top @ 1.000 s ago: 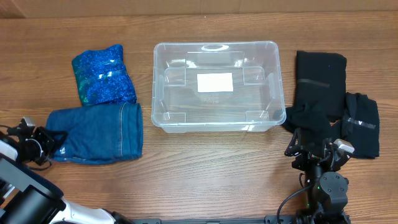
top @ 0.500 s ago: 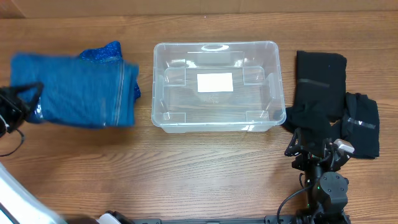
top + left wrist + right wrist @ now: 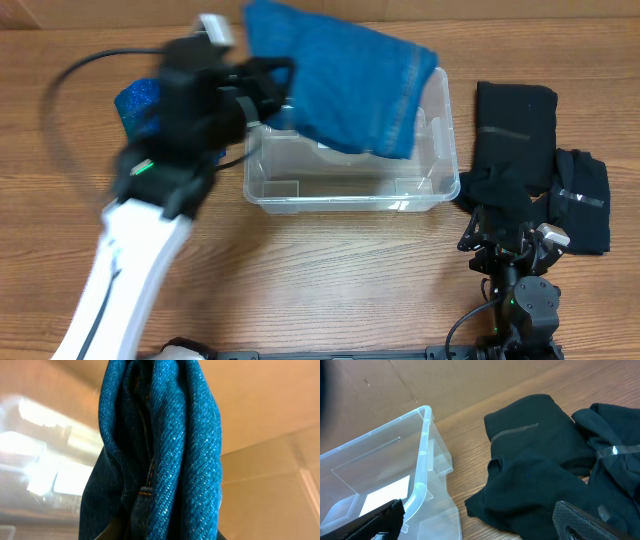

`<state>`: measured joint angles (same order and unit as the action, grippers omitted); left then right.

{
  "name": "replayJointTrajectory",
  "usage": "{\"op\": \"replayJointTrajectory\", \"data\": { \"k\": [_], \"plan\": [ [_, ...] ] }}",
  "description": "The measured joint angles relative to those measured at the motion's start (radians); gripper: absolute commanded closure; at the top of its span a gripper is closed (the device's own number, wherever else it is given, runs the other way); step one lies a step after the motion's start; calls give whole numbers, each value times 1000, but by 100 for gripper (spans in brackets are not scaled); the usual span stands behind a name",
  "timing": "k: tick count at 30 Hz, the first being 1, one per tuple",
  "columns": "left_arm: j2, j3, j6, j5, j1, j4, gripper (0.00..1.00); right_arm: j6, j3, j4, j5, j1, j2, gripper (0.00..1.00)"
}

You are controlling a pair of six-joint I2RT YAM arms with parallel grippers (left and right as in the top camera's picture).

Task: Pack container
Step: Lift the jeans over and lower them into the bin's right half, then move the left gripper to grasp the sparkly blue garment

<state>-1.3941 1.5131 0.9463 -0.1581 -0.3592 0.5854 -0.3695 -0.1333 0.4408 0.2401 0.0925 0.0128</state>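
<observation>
The bottom of the container is below my left gripper, so next the gripper should lower the folded jeans [image 3: 345, 85] onto the bottom of the clear plastic container and let go of them.
The clear plastic container [image 3: 350, 192] sits mid-table; its rim also shows in the right wrist view [image 3: 417, 485]. My left gripper [image 3: 262, 85] is shut on folded blue denim jeans [image 3: 345, 85] and holds them in the air over the container's back half. In the left wrist view the denim [image 3: 165, 445] fills the middle of the frame and hides the fingers. My right gripper [image 3: 510, 240] is open and empty, low at the front right, near the black clothes [image 3: 515, 125]. Its fingers frame the black cloth [image 3: 535, 475] in the right wrist view.
A sparkly blue-green folded garment [image 3: 140, 110] lies left of the container, partly hidden by my left arm. A second black garment [image 3: 585, 195] lies at the far right. The left arm's white link [image 3: 130, 270] stretches across the front left.
My left gripper has lifted the jeans from the front left of the table and swung them right and back, to above the container. The right arm has not moved.
</observation>
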Motion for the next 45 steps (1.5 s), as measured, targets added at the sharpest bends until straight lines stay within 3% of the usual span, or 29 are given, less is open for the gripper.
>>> {"op": "replayJointTrajectory", "data": {
  "k": [5, 10, 11, 12, 13, 15, 16, 20, 26, 28, 33, 39, 45],
  "plan": [
    [-278, -33, 129, 105, -68, -31, 96, 0, 0, 0, 0, 0, 0, 0],
    [-396, -39, 185, 189, -92, -34, 96, 0, 0, 0, 0, 0, 0, 0],
    [-397, -39, 190, 197, -100, -38, 83, 0, 0, 0, 0, 0, 0, 0],
    [-397, -39, 192, 203, -107, -42, 27, 0, 0, 0, 0, 0, 0, 0],
    [-397, -39, 192, 208, -116, -47, 18, 0, 0, 0, 0, 0, 0, 0],
    [-398, -39, 157, 200, -129, -38, 16, 0, 0, 0, 0, 0, 0, 0],
    [-397, -39, 134, 195, -127, -29, 1, 0, 0, 0, 0, 0, 0, 0],
    [-335, -32, 24, 171, -62, 97, 0, 0, 0, 0, 0, 0, 0, 0],
    [-145, -2, -226, 113, 352, 268, 0, 0, 0, 0, 0, 0, 0, 0],
    [-157, 0, -325, 42, 529, 280, 0, -1, 0, 0, 0, 0, 0, 0],
    [-321, 0, -528, -178, 816, 282, 0, 0, 0, 0, 0, 0, 0, 0],
    [-617, 0, -735, -313, 890, 217, 0, 0, 0, 0, 0, 0, 0, 0],
    [-743, -2, -805, -380, 885, 59, 0, 0, 0, 0, 0, 0, 0, 0]
  ]
}}
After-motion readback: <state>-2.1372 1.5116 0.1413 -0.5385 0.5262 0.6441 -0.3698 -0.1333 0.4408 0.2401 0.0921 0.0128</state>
